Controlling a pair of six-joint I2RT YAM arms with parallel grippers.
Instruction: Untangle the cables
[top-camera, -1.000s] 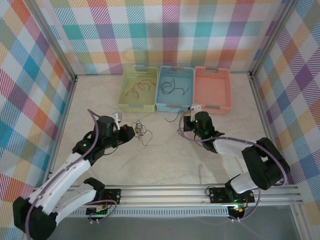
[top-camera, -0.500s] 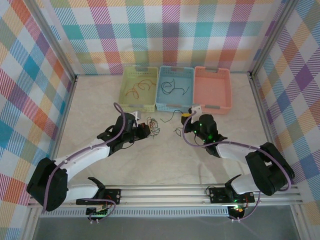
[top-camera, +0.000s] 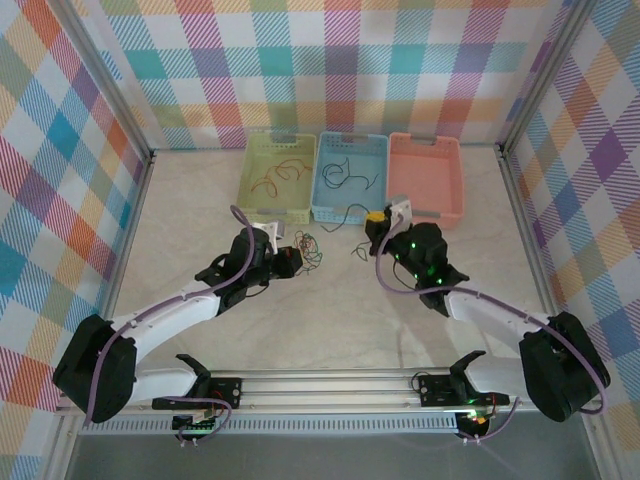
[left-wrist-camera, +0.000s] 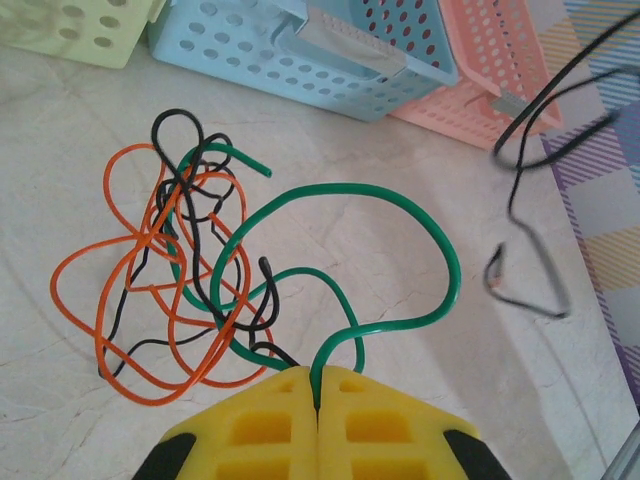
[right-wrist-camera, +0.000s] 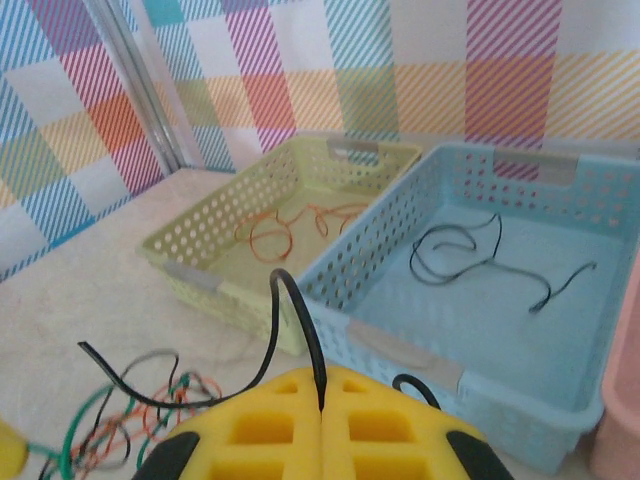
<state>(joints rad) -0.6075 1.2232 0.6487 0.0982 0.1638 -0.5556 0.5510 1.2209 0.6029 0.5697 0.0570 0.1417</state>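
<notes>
The single black cable should be released over the blue basket's bottom, because black cables lie there. My right gripper will next move outward past the basket's near rim and over the basket's bottom to release it.
A tangle of orange, black and green cables (left-wrist-camera: 190, 270) (top-camera: 308, 250) lies on the marble table top, in front of the baskets. My left gripper (left-wrist-camera: 318, 385) is shut on a green cable (left-wrist-camera: 400, 200) that loops out of this tangle; from above the gripper (top-camera: 292, 260) sits just left of the bunch. My right gripper (right-wrist-camera: 320, 400) is shut on a single black cable (right-wrist-camera: 290, 310), which arches up from its tips and trails off to the left. That gripper (top-camera: 374, 219) hovers at the blue basket's near rim. The same black cable (left-wrist-camera: 520, 190) hangs at the right of the left wrist view.
Three baskets stand in a row at the back. The yellow-green basket (top-camera: 249, 190) holds orange cables (top-camera: 275, 176). Black cables (top-camera: 345, 176) lie in the blue basket (top-camera: 348, 213). The pink basket (top-camera: 428, 185) is on the right. Checked walls enclose the table.
My left gripper has swung right and towards the baskets, dragging the tangle with it. My right gripper has moved back and up to the blue basket's rim with the black cable.
</notes>
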